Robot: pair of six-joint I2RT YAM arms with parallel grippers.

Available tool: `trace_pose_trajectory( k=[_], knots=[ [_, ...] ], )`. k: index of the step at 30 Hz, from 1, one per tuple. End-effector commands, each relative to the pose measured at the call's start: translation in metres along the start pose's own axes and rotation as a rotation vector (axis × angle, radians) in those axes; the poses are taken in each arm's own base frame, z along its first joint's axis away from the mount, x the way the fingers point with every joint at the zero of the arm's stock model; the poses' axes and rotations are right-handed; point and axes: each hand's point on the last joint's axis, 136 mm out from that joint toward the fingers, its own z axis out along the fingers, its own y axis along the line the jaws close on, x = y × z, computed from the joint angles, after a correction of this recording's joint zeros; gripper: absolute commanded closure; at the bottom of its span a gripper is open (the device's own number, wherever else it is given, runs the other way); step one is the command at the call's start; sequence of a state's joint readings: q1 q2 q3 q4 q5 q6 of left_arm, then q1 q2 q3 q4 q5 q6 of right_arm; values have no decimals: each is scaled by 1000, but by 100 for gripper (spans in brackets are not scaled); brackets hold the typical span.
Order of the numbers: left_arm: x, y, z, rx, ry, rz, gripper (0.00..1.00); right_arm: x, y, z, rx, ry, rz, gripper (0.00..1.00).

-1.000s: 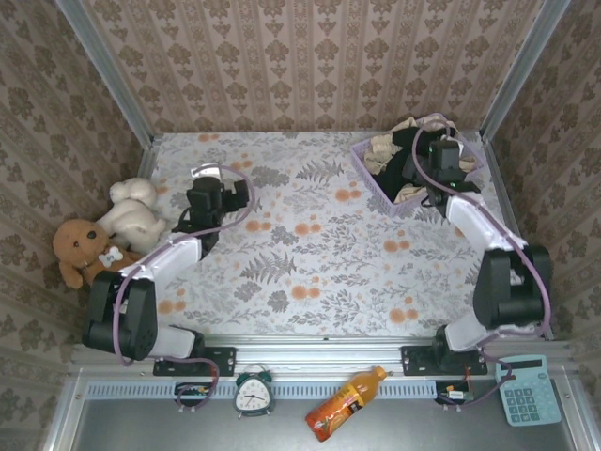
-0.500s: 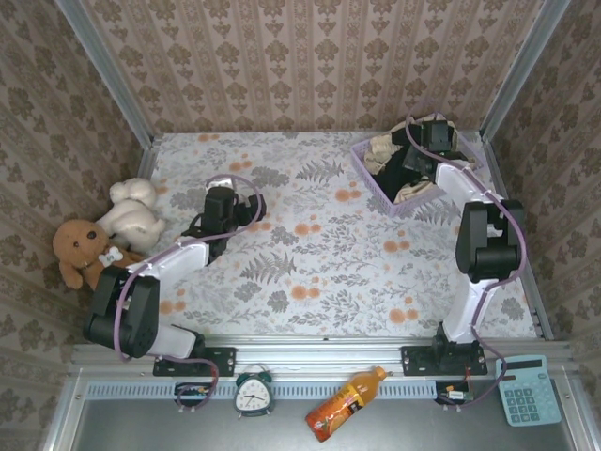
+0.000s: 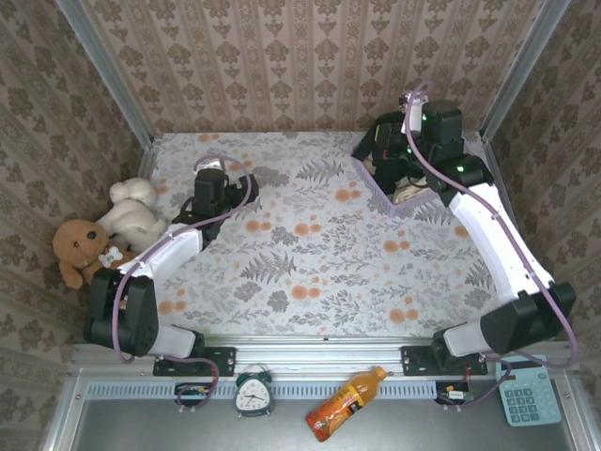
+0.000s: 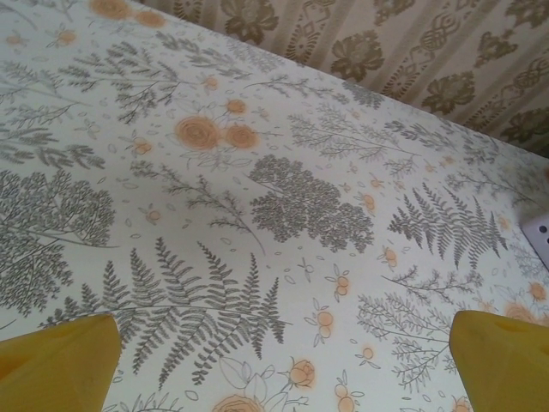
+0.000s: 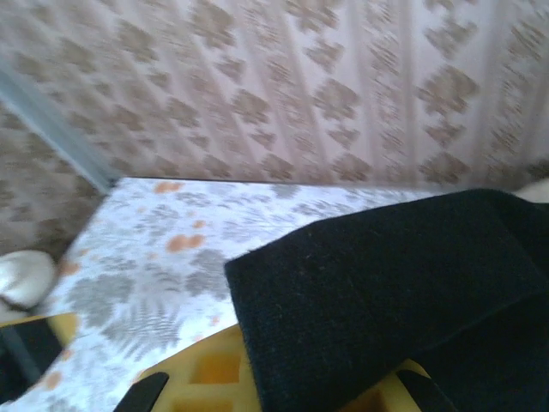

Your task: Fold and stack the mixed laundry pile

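The far middle of the tabletop is bare, so I will next raise my right gripper from the basket point(image 3: 376, 177), swing it toward my left gripper, lower it and release the T-shirt there.
My right gripper point(image 3: 392, 143) hangs over the lavender mesh basket point(image 3: 376, 177) at the far right and is shut on the black T-shirt point(image 3: 383, 158). In the right wrist view the T-shirt point(image 5: 386, 283) is a broad black fold rising out from between the yellow fingers point(image 5: 193, 371) of that gripper point(image 5: 287, 386). The beige-cream garment point(image 3: 414, 193) lies in the basket. Over the floral table at the far left my left gripper point(image 3: 235, 188) hovers. In its wrist view this gripper point(image 4: 283, 360) is open, its yellow fingertips point(image 4: 56, 356) wide apart over bare tablecloth.
A white plush point(image 3: 133, 209) and a brown plush point(image 3: 83, 249) sit against the left wall. A corner of the basket point(image 4: 540, 236) shows at the right edge of the left wrist view. On the near ledge are a clock point(image 3: 254, 393), an orange bottle point(image 3: 343, 404) and a calculator point(image 3: 526, 390).
My right arm has risen out of the basket and swung left, lifting the black T-shirt with it. My left gripper has shifted a little toward the far side.
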State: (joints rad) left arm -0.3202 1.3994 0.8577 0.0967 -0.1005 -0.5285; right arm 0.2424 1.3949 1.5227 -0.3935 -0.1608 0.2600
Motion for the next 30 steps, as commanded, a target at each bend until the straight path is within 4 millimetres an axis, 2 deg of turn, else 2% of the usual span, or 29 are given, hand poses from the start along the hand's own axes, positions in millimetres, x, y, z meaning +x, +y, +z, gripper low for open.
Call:
trace_pose_trajectory(
  k=[1, 6, 8, 9, 11, 15, 19, 21, 23, 24, 27, 29, 30],
  knots=[
    [3, 4, -4, 2, 21, -49, 0, -35, 47, -41, -160, -98, -51, 100],
    [9, 18, -5, -33, 34, -74, 0, -64, 112, -67, -410, -154, -53, 100],
    [12, 21, -5, -46, 39, -77, 0, -89, 142, -83, -513, -207, -72, 100],
    [13, 23, -4, -50, 42, -79, 0, -94, 152, -75, -541, -197, -78, 100],
    [15, 26, -3, -62, 51, -87, 0, -116, 177, -83, -603, -212, -112, 100],
    [20, 33, -2, -88, 52, -96, 0, -140, 208, -85, -700, -231, -118, 100],
    [25, 45, -1, -118, 65, -112, 0, -154, 225, -84, -787, -219, -75, 100],
    [26, 51, -1, -131, 66, -120, 0, -144, 231, -72, -826, -170, -57, 100],
    [25, 57, -2, -143, 64, -130, 0, -125, 226, -45, -795, -93, -16, 100],
    [24, 60, -3, -150, 60, -134, 0, -109, 220, -23, -768, -40, 13, 100],
    [23, 63, -6, -169, 50, -120, 0, -41, 184, 53, -593, 117, 81, 100],
    [22, 62, -8, -165, 51, -112, 0, 19, 146, 103, -428, 213, 108, 100],
    [22, 60, -8, -156, 54, -106, 0, 47, 131, 121, -366, 254, 107, 100]
  ],
)
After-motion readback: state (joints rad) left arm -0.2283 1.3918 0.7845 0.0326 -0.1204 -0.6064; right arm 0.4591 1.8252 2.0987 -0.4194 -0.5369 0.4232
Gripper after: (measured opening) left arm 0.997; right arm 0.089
